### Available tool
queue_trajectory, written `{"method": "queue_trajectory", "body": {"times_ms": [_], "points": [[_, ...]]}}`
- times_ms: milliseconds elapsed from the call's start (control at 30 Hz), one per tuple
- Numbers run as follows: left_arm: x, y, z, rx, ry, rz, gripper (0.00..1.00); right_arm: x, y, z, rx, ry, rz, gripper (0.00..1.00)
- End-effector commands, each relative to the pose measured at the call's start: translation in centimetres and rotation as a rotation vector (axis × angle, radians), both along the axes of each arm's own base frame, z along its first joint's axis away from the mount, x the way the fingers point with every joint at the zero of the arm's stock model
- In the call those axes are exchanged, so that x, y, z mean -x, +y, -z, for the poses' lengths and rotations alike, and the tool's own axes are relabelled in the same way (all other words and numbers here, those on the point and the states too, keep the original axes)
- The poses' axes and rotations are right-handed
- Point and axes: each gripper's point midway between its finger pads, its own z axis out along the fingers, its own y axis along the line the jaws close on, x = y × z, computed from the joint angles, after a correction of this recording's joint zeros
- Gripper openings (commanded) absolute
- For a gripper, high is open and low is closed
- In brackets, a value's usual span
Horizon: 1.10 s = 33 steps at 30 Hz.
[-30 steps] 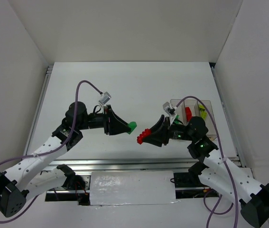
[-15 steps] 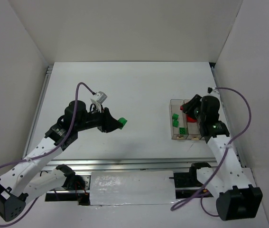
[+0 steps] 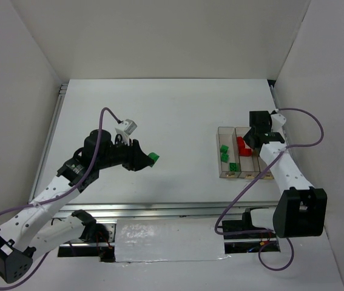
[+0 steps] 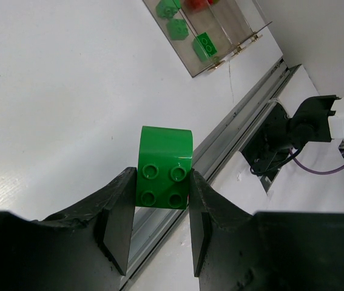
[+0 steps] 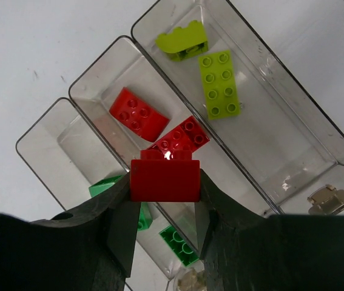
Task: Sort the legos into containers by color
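The left gripper moves to the right in the top view, over the nearest clear bin (image 3: 227, 153) (image 4: 185, 28), next and releases the green brick, since that bin holds green bricks.
My left gripper (image 3: 148, 159) is shut on a green brick (image 3: 153, 158) and holds it above the table's left middle; the left wrist view shows the brick (image 4: 164, 159) pinched between both fingers. My right gripper (image 3: 249, 141) is shut on a red brick (image 5: 164, 179) and hovers over the three joined clear bins (image 3: 219, 140). In the right wrist view the middle bin (image 5: 99, 63) holds two red bricks (image 5: 138, 113), the right bin holds two yellow-green bricks (image 5: 220, 83), and the left bin holds green bricks (image 5: 181, 242). The held red brick hangs over the middle bin.
A metal rail (image 3: 159, 209) runs along the table's near edge, and also shows in the left wrist view (image 4: 244, 103). White walls enclose the table on the left, back and right. The right arm's purple cable (image 3: 305, 124) loops beside the bins.
My right arm has swung from the table's middle to above the bins, carrying the red brick. My left gripper has drawn back a little to the left with the green brick.
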Motion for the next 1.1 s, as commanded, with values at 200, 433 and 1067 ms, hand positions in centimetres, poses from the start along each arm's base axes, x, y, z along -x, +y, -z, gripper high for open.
{"method": "queue_trajectory", "body": {"times_ms": [200, 433, 1067], "points": [[0.1, -0.1, -1.2, 0.023, -0.054, 0.018, 0.00, 0.9, -0.4, 2.4, 0.002, 0.035, 0.028, 0.15], [-0.1, -0.3, -0.8, 0.016, -0.036, 0.023, 0.00, 1.2, 0.2, 3.0, -0.018, 0.046, -0.005, 0.77], [-5.9, -16.7, 0.3, -0.104, -0.043, 0.174, 0.00, 7.3, 6.4, -13.5, -0.189, -0.446, -0.316, 1.00]]}}
